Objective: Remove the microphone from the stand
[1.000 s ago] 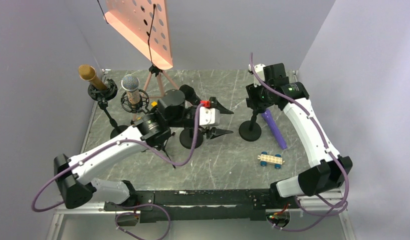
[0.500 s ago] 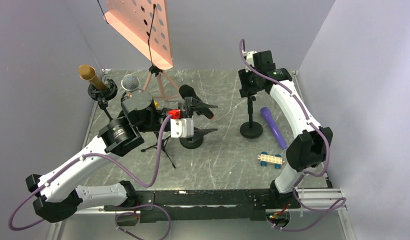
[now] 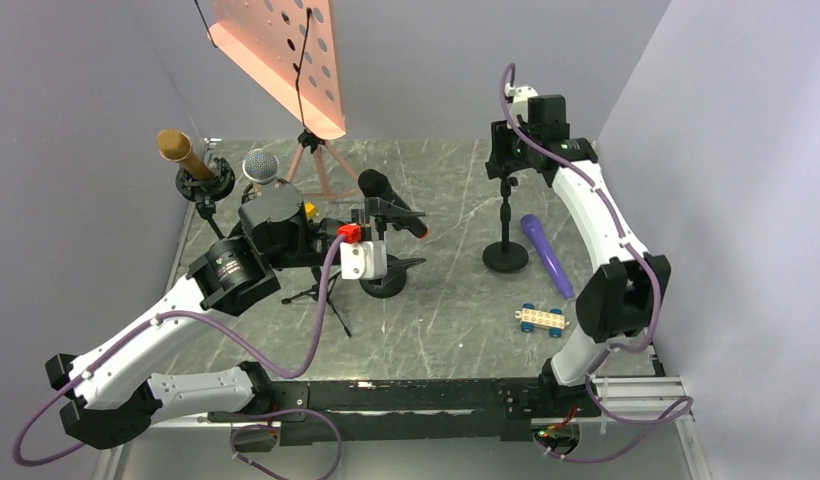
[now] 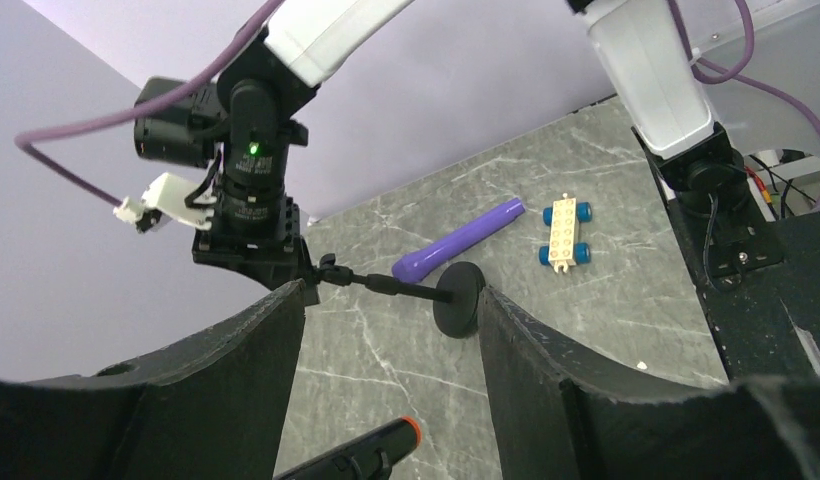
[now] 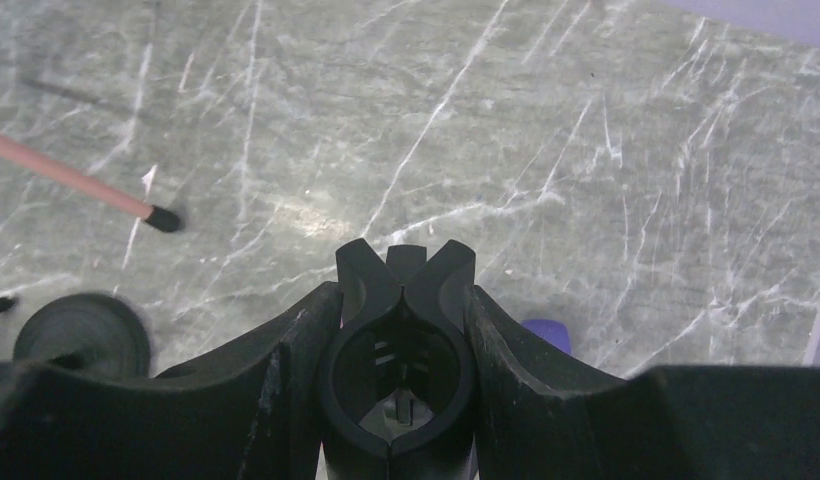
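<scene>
The purple microphone lies loose, so I will next tilt my right gripper up and move it toward the music stand, to set the leaning stand upright and release its clip (image 3: 506,172) (image 5: 398,374).
A black microphone (image 3: 390,203) with an orange end ring sits tilted in the clip of the middle stand (image 3: 384,282). My left gripper (image 3: 418,238) is open, with one finger on each side of the microphone's tail end and not touching it. That tail (image 4: 371,455) shows low between my fingers in the left wrist view. A purple microphone (image 3: 547,255) lies loose on the table beside the right stand (image 3: 506,257). My right gripper (image 3: 507,168) is shut on that stand's empty black clip (image 5: 400,372).
A gold microphone (image 3: 182,153) and a silver one (image 3: 261,166) stand on mounts at the back left. An orange music stand (image 3: 286,55) on a tripod is at the back. A toy brick car (image 3: 542,319) lies front right. Walls close both sides.
My left gripper has pulled back to the left, from past the black microphone to level with its tail. My right gripper has moved toward the back at the top of the right stand.
</scene>
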